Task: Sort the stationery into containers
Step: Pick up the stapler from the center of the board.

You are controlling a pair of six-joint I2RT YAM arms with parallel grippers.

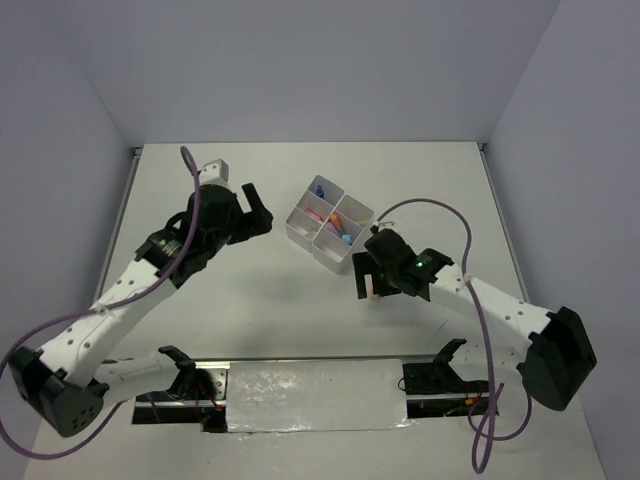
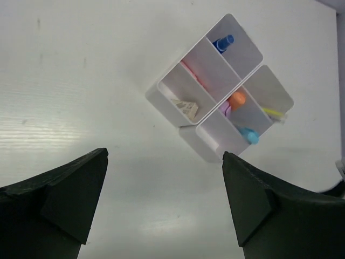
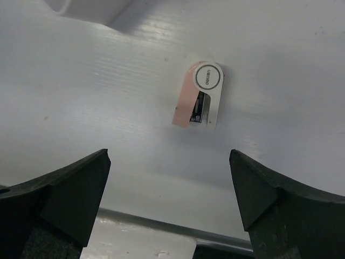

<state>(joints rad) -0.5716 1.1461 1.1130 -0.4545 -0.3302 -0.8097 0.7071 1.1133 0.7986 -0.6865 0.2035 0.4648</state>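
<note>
Because the pink mini stapler lies below with its split end toward my open fingertips, I will lower my right gripper around that split end (image 1: 375, 295) (image 3: 195, 115) and close.
The white six-compartment box (image 1: 302, 224) stands at mid-table, turned like a diamond. In the left wrist view its walls (image 2: 202, 141) enclose a blue-capped tube (image 2: 223, 42), a pink item (image 2: 191, 73), an eraser-like piece (image 2: 186, 106), an orange highlighter (image 2: 236, 100), a blue highlighter (image 2: 249, 136) and a yellow pen (image 2: 272, 112). My left gripper (image 2: 164, 154) hangs open and empty just left of the box (image 1: 262, 208). A pink mini stapler (image 3: 199, 94) lies on the table. My right gripper (image 3: 169, 152) is open above it, apart from it (image 1: 370, 280).
A corner of the box (image 3: 86, 8) shows at the top left of the right wrist view. In that view, a grey bar (image 3: 161, 226) runs well below the stapler. A silvery strip (image 1: 315, 395) lies between the arm bases. Purple cables (image 1: 470, 300) loop off both arms.
</note>
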